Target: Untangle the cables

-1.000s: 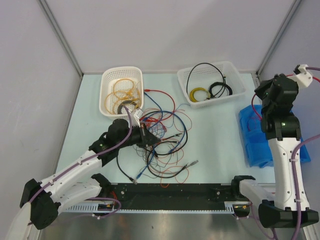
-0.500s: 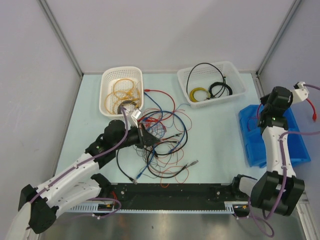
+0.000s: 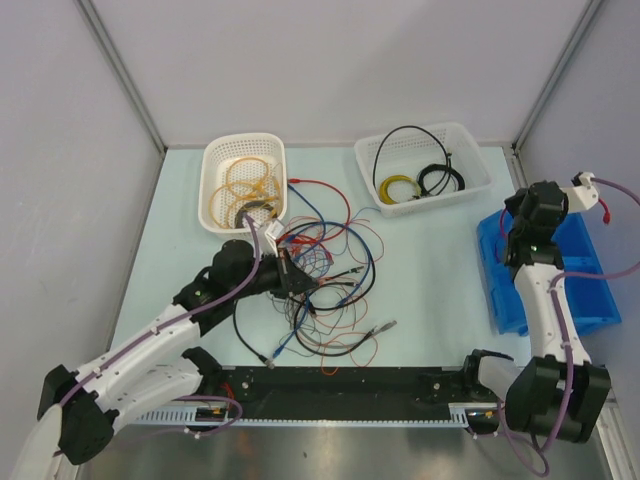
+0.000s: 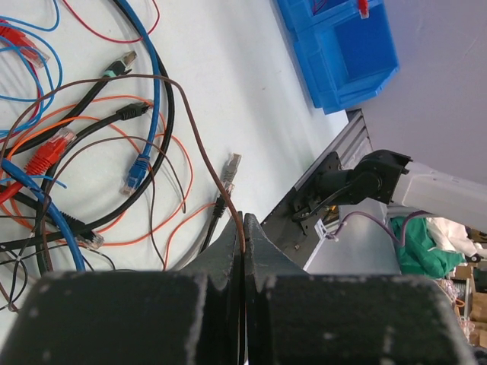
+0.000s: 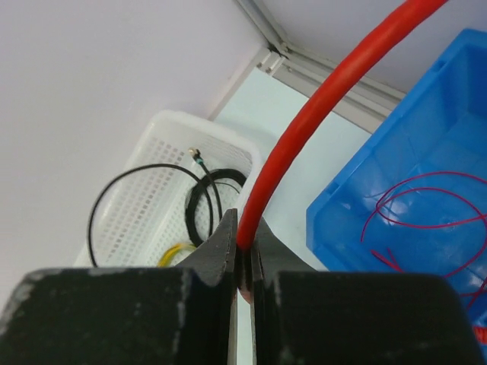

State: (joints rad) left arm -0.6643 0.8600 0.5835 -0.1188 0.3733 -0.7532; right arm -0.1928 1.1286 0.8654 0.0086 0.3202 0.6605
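Observation:
My right gripper is at the blue bin's far corner, and red wires already lie inside. It needs to move back from that corner next and down over the bin's side facing the tangle point(image 3: 494, 268) point(image 5: 323, 245).
The tangled cables point(image 3: 325, 270), red, blue, orange, brown and black with small plug ends, lie looped at the table's middle. My left gripper point(image 3: 298, 278) sits at the tangle's left edge. In the left wrist view it point(image 4: 243, 226) is shut on a thin brown wire point(image 4: 199, 144) that arcs up out of the pile. My right gripper point(image 3: 516, 222) is at the far left corner of the blue bin point(image 3: 590, 300). In the right wrist view it point(image 5: 245, 230) is shut on a thick red cable point(image 5: 319, 106) that curves up to the right.
A white basket point(image 3: 212, 160) at the back left holds orange-yellow coils. A second white basket point(image 3: 470, 135) at the back right holds black and yellow cables point(image 5: 202, 205). The blue bin's wall point(image 5: 342, 228) encloses thin red wires point(image 5: 426, 198). A black rail point(image 3: 350, 385) runs along the near edge.
My right arm has folded: the wrist dropped and drifted slightly left over the blue bin's far corner, the red cable with it. My left arm has barely shifted.

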